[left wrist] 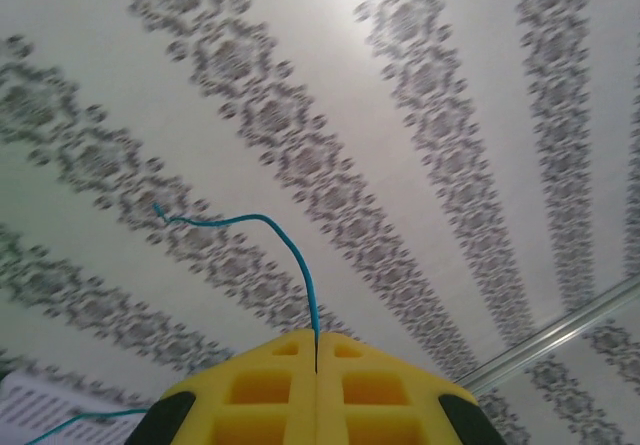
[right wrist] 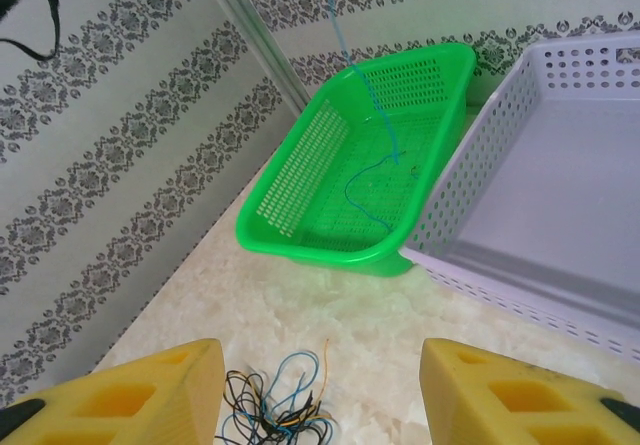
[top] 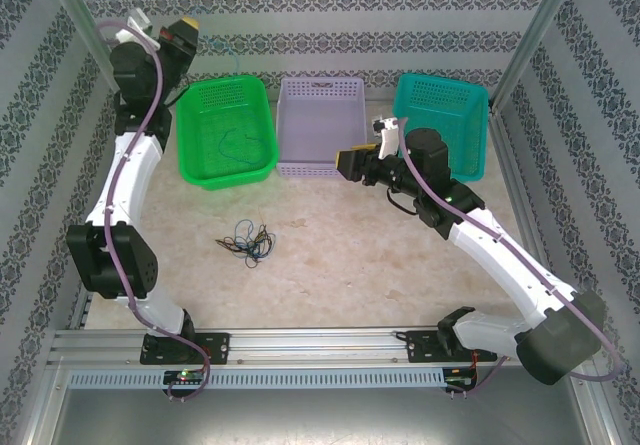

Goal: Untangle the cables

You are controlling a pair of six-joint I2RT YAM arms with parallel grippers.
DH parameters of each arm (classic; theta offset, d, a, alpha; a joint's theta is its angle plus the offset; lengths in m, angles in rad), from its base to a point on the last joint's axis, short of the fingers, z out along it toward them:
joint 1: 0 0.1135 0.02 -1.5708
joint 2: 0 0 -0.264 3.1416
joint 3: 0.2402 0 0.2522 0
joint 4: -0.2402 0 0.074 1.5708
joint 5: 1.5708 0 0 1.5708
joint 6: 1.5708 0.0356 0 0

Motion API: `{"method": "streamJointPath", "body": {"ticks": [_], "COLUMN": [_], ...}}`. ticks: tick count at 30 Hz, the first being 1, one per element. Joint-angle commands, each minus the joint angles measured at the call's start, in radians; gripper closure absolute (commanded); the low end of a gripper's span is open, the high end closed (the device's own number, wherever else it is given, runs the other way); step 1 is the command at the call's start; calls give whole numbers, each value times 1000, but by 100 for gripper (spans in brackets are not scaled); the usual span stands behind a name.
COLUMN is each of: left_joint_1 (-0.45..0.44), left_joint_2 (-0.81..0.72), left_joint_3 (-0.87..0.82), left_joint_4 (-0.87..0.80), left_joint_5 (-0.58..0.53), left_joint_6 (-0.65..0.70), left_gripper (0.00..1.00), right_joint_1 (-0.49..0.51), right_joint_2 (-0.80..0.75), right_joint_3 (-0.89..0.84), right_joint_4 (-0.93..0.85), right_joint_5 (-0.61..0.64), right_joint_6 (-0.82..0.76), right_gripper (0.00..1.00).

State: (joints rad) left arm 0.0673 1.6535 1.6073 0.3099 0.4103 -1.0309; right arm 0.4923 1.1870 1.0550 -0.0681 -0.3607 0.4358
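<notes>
My left gripper will next go lower and tilt down over the green basket's back part [top: 217, 99] to release the thin blue cable, since the cable is still hanging too high above the basket.
My left gripper [left wrist: 317, 350] is raised high at the back left [top: 185, 35] and is shut on a thin blue cable [left wrist: 300, 265] that curls up out of its yellow pads. That blue cable hangs down [right wrist: 350, 45] high above the green basket [right wrist: 300, 165], where another blue cable lies curled on the floor [right wrist: 365, 190] [top: 236, 145]. A tangle of blue, black and tan cables [top: 248, 242] lies on the table in front of the green basket [top: 190, 145]. My right gripper [right wrist: 322, 365] is open above, behind and to the right of the tangle [right wrist: 275, 415], with nothing between its fingers. In the top view it [top: 350, 160] hovers by the lilac basket's front.
Three baskets stand in a row at the back: green, lilac [top: 320, 90] and teal [top: 440, 125]. The lilac basket [right wrist: 500, 185] touches the green one's right side. Patterned walls and metal posts close in the sides and back.
</notes>
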Motion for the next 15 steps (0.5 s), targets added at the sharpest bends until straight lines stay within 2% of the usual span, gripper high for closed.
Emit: {"method": "streamJointPath", "body": {"ticks": [1, 9, 15], "left_joint_1": [5, 5, 6], "left_joint_2": [-37, -11, 116], "left_joint_3": [-86, -151, -104], "left_joint_4": [-47, -153, -195], "left_joint_5": [-3, -49, -86], "left_joint_6": [70, 153, 209], "left_gripper": [100, 100, 100], "right_joint_1": [11, 26, 40], "right_joint_2": [-16, -1, 0], "right_joint_3": [-15, -4, -6], "right_joint_4": [3, -9, -21], "right_joint_5": [19, 28, 29], "right_joint_6": [15, 9, 10], "right_gripper": [45, 45, 45]}}
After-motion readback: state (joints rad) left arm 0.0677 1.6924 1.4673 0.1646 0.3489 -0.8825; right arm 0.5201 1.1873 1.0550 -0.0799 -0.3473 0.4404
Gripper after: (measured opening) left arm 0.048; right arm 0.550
